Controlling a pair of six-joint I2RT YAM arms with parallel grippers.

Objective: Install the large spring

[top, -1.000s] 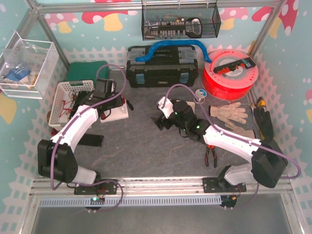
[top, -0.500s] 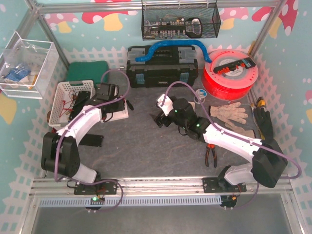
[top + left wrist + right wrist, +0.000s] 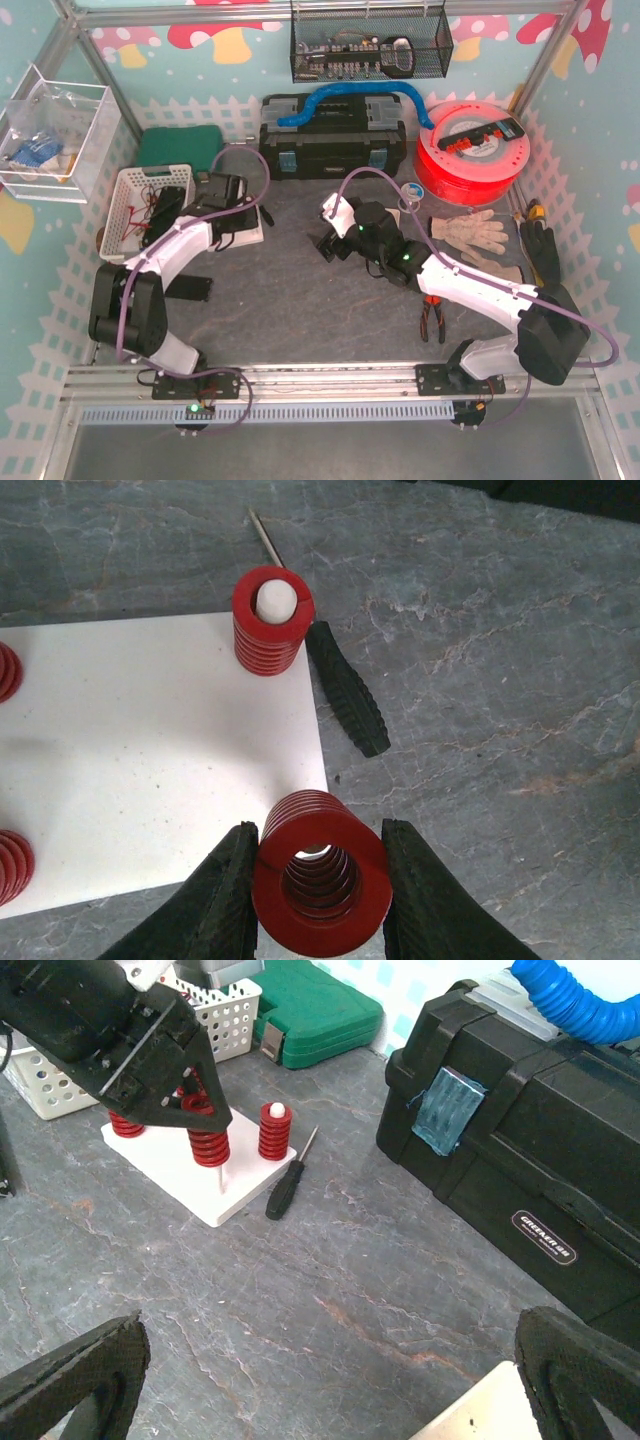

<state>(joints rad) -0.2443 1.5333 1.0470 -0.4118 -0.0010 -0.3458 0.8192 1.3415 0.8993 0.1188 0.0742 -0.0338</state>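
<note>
The thin white peg shows below my left gripper, just under the large spring's lower end, so next the gripper needs to lower the coil down over the peg and release.
My left gripper is shut on the large spring, a bright red ribbed coil held upright at the near right corner of the white plate. In the right wrist view the spring hangs over the plate, with a thin white peg showing just below its lower end. A shorter red spring sits on a white-tipped peg at the plate's far right corner. My right gripper is open and empty above bare table, well to the right of the plate. The top view shows the left gripper and right gripper.
A black-handled screwdriver lies on the table against the plate's right edge. More red springs stand on the plate's left side. A black toolbox, green case and white basket stand behind. Pliers and gloves lie at the right.
My left arm has swung its elbow right and carried the gripper with the spring slightly right and to the front over the plate. My right gripper has drawn back slightly.
</note>
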